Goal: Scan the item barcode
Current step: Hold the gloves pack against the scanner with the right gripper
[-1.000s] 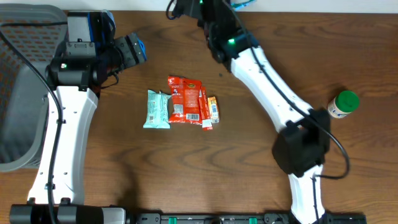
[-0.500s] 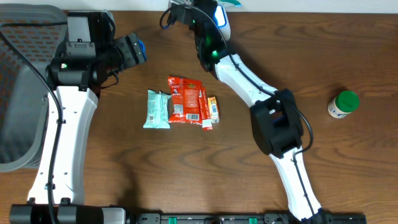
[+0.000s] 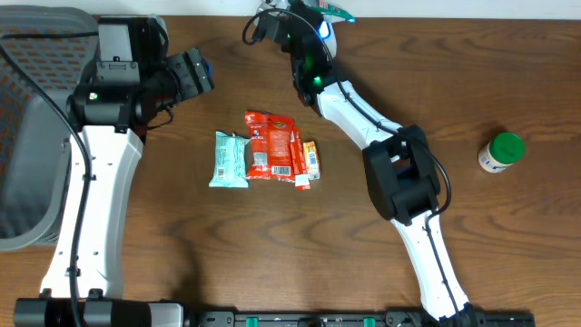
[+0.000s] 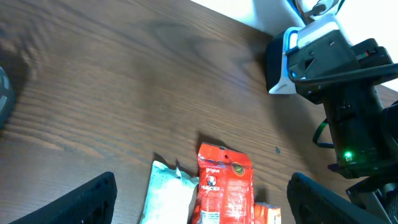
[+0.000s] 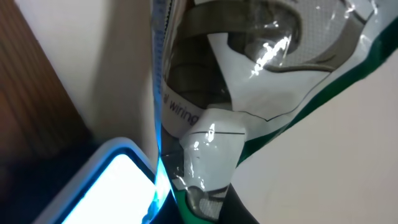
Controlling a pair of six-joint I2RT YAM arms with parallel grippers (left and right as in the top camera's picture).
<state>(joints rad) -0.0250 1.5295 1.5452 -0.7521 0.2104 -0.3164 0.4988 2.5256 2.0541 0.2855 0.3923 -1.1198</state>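
Bare wood (image 3: pixel 423 136) beside the bottle is below my right gripper and to its right in the overhead view. I need to swing that way, lower and release the packet.
My right gripper (image 3: pixel 320 13) is at the table's far edge, shut on a white printed packet with green edges (image 5: pixel 219 127). In the right wrist view the packet hangs right beside the scanner's glowing blue-white window (image 5: pixel 109 186). The left wrist view shows the scanner (image 4: pixel 303 48) as a white and blue box at the back of the table. Only a green tip of the packet (image 3: pixel 339 10) shows overhead. My left gripper (image 3: pixel 194 73) hovers open at the back left, with nothing between its fingers (image 4: pixel 87 200).
A pale teal packet (image 3: pixel 230 160), a red packet (image 3: pixel 270 145) and a small orange packet (image 3: pixel 310 159) lie side by side mid-table. A green-lidded bottle (image 3: pixel 501 152) stands at the right. A grey mesh basket (image 3: pixel 27 118) sits at the left edge.
The right arm has folded its elbow in towards the table's middle and brought the packet up against the scanner at the far edge. The left arm has not moved.
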